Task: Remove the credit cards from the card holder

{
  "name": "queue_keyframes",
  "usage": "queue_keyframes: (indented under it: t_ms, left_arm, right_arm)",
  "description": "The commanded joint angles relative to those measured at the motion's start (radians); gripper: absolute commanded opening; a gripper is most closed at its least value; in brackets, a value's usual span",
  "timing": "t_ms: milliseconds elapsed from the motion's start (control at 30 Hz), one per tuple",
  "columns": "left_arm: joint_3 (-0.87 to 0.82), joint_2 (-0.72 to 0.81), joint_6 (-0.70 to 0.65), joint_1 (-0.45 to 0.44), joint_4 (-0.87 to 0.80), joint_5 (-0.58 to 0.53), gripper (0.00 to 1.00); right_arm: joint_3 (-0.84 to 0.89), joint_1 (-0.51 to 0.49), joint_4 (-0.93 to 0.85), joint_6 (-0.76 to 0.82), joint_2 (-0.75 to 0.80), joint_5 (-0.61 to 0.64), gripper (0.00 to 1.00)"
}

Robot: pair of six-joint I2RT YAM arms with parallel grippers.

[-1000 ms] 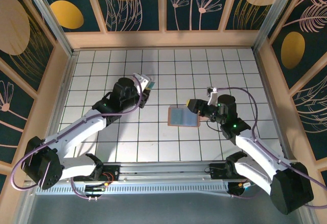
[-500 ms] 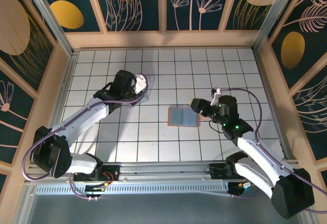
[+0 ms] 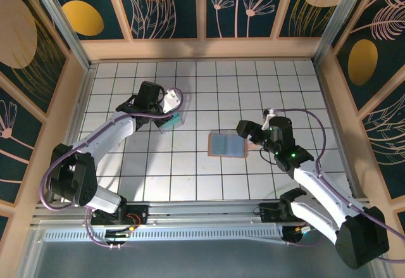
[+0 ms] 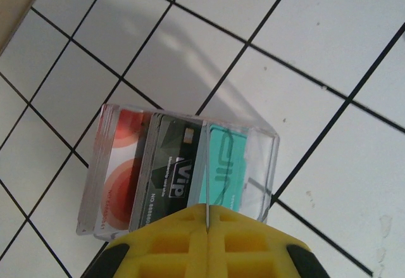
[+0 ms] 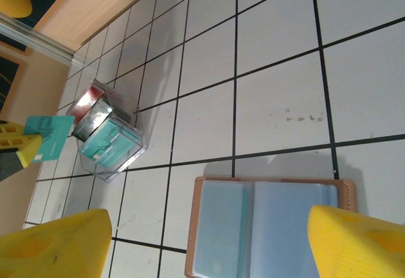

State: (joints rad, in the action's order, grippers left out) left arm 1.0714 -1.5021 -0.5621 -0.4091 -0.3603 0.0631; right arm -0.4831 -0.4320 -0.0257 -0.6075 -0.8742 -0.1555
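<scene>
My left gripper should next lower the teal credit card it is holding into the clear box's teal section [image 3: 172, 123] [image 4: 228, 164] and let go of it, since that section is below my gripper's fingers.
The card holder [image 3: 226, 145] lies open on the white tiled table, tan-edged with grey-blue pockets [image 5: 272, 227]. My right gripper [image 3: 247, 132] hovers at its right edge, open wide, its yellow fingers [image 5: 57, 246] either side of the holder and nothing between them. My left gripper [image 3: 166, 102] is shut on a teal credit card [image 5: 50, 135], which the left wrist view shows edge-on [image 4: 206, 213]. It hangs just above a clear plastic box [image 4: 180, 167] holding red, black and teal cards.
The clear box [image 3: 172, 123] stands left of the holder, about two tiles away [image 5: 107, 139]. Wooden walls ring the table, the left wall [image 5: 19, 101] several tiles from the box.
The left arm has swung left and back with the teal card, ending over the clear box. The right gripper has opened wider beside the card holder.
</scene>
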Motion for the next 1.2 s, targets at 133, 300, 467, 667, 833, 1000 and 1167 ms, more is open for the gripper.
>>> queue_keyframes:
  t_ms: [133, 300, 467, 667, 833, 1000, 1167]
  left_arm:
    - [0.048, -0.064, -0.12, 0.025, -0.074, 0.069, 0.0]
    - [0.073, -0.111, -0.165, 0.034, -0.103, 0.081, 0.0]
    - [0.091, -0.144, -0.188, 0.039, -0.128, 0.099, 0.0]
    - [0.094, -0.177, -0.204, 0.054, -0.108, 0.123, 0.0]
    - [0.109, -0.205, -0.212, 0.06, -0.123, 0.132, 0.0]
    - [0.125, -0.254, -0.213, 0.06, -0.143, 0.129, 0.0]
    - [0.149, -0.277, -0.194, 0.062, -0.159, 0.111, 0.0]
  right_arm:
    - [-0.029, -0.005, -0.019, -0.006, -0.011, 0.043, 0.84]
    - [-0.03, -0.004, -0.021, -0.012, -0.02, 0.046, 0.85]
    - [-0.028, -0.004, -0.019, -0.024, -0.022, 0.05, 0.85]
    - [-0.032, -0.004, -0.02, -0.025, -0.028, 0.048, 0.86]
    - [-0.029, -0.004, -0.014, -0.024, -0.029, 0.05, 0.86]
    - [-0.028, -0.005, -0.007, -0.023, -0.042, 0.047, 0.86]
    - [-0.026, -0.005, 0.004, -0.021, -0.051, 0.037, 0.86]
